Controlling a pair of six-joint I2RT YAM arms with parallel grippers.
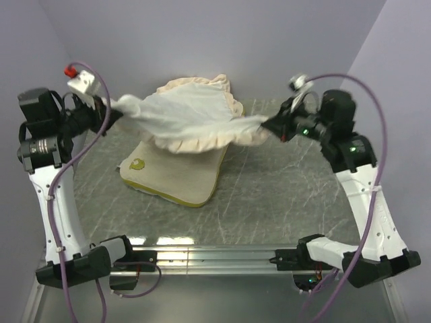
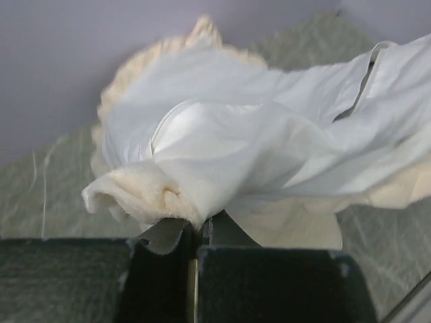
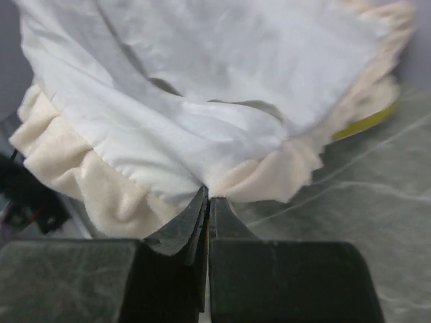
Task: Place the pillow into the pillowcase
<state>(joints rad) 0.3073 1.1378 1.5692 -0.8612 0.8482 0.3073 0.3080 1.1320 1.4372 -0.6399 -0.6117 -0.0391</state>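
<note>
The pillowcase covers the pillow's far part, so my left gripper needs to move up, across and down to the pillow's edge facing my right gripper and let go of the pillowcase there.
The pillowcase hangs stretched between both grippers above the table, white face showing, cream ruffled trim round it. My left gripper is shut on its left corner; in the left wrist view the gripper pinches the ruffle of the pillowcase. My right gripper is shut on its right corner; in the right wrist view the gripper clamps the pillowcase. The pillow lies flat on the table below, cream-yellow with a yellow mark, its far part hidden under the pillowcase. A yellow sliver of the pillow shows in the right wrist view.
The grey marbled table is walled by lilac panels at the back and sides. A metal rail with both arm bases runs along the near edge. Purple cables loop beside each arm.
</note>
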